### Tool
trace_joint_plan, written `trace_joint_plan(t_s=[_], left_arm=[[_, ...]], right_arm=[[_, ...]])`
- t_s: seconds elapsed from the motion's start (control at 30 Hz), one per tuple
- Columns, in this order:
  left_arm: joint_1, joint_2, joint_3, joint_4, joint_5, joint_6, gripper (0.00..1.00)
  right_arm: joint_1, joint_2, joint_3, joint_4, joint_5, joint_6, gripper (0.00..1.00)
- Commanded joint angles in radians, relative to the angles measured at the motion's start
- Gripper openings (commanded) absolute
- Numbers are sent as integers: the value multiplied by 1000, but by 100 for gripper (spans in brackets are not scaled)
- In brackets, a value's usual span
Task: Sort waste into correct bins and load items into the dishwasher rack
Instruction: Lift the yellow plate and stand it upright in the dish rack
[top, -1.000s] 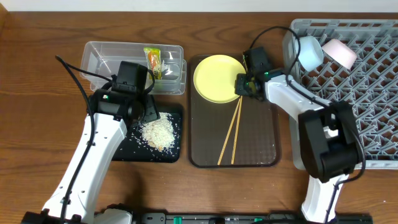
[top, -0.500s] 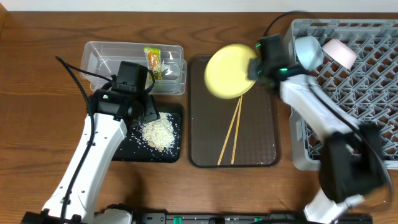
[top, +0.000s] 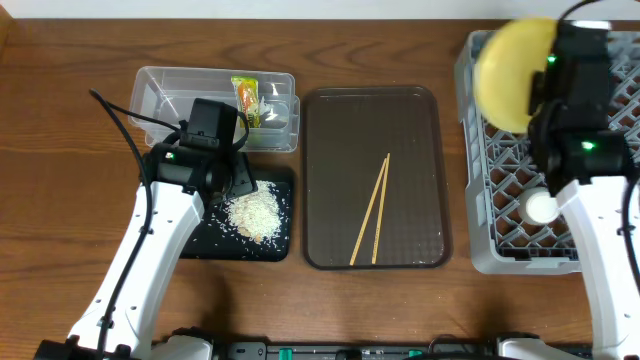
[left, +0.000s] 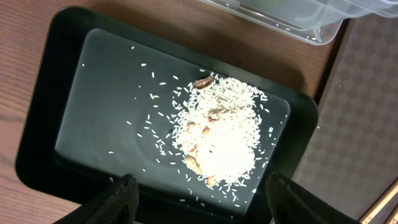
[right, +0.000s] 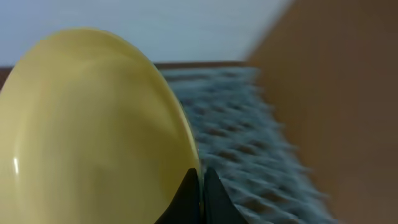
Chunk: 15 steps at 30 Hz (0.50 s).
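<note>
My right gripper holds the plate above the empty slots of the rack beside the white cup. Next I need to lower it toward the cup and release the plate in them.
My right gripper (top: 545, 85) is shut on the rim of the yellow plate (top: 512, 72) and holds it tilted above the far left of the grey dishwasher rack (top: 600, 215); in the right wrist view the plate (right: 93, 130) fills the left, pinched by the fingers (right: 200, 186). My left gripper (left: 199, 199) is open above the black tray (top: 282, 240), which holds the rice scraps (top: 252, 213). The green-and-yellow wrapper (top: 246, 97) lies in the clear tub (top: 160, 85). The chopsticks (top: 371, 209) lie on the brown serving tray. A small white cup (top: 541, 207) sits in the rack. The bowls are hidden.
The brown serving tray (top: 330, 150) lies in the middle between the bins and the rack. The left arm (top: 150, 250) reaches over the table's front left. The wooden table (top: 60, 150) shows at the left.
My right gripper has lifted the yellow plate off the serving tray and carried it right, over the rack. The left arm has not moved.
</note>
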<state>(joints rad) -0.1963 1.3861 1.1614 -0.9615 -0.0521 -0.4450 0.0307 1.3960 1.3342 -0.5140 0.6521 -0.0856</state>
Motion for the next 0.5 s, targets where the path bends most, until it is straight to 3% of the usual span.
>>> trace_joint_plan(t_s=[0.0,0.47], left_arm=[[6,0,6,-2,-8,-3,68],[6,0,6,-2,-8,-3,69]], right_arm=[[-46,0,3,-24,222,-77,1],[-92,162,-8,-141,223,-14,1]])
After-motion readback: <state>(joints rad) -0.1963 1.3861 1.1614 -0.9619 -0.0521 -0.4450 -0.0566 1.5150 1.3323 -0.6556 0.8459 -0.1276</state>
